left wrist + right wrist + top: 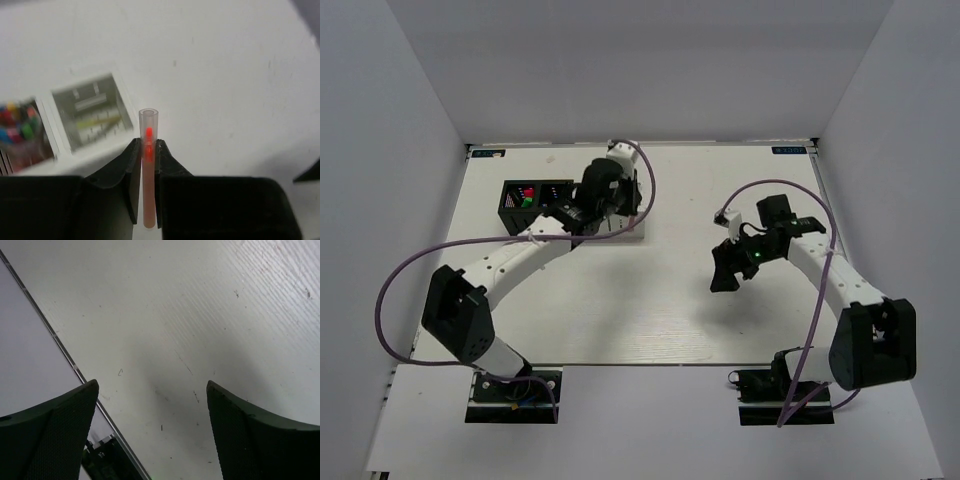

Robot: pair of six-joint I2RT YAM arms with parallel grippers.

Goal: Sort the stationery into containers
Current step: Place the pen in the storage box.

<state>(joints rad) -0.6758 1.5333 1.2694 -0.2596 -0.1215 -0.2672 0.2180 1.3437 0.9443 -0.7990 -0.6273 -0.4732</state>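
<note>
My left gripper moves outward over the white container's opening (92, 112) next, which lies outward of it, as the pink clear tube (148, 120) still hangs short, then releases the tube.
In the left wrist view my left gripper (148, 142) is shut on a pink clear tube (148, 120), which stands upright between the pads with its open end above them. Beyond it lies a white container (129, 107) with thin yellow sticks (97, 121) inside. A neighbouring container (46, 131) holds coloured highlighter caps (17, 127). From above, the left gripper (605, 195) hovers over the row and hides the white cubes. Two black containers (510, 207) show to its left. My right gripper (725, 275) hangs open over bare table on the right, nothing between its fingers (65, 415).
A white base under the cubes (630, 238) shows just right of the left gripper. White walls enclose the table on three sides. The table's near edge strip (60, 347) and a black arm base (107, 457) show in the right wrist view.
</note>
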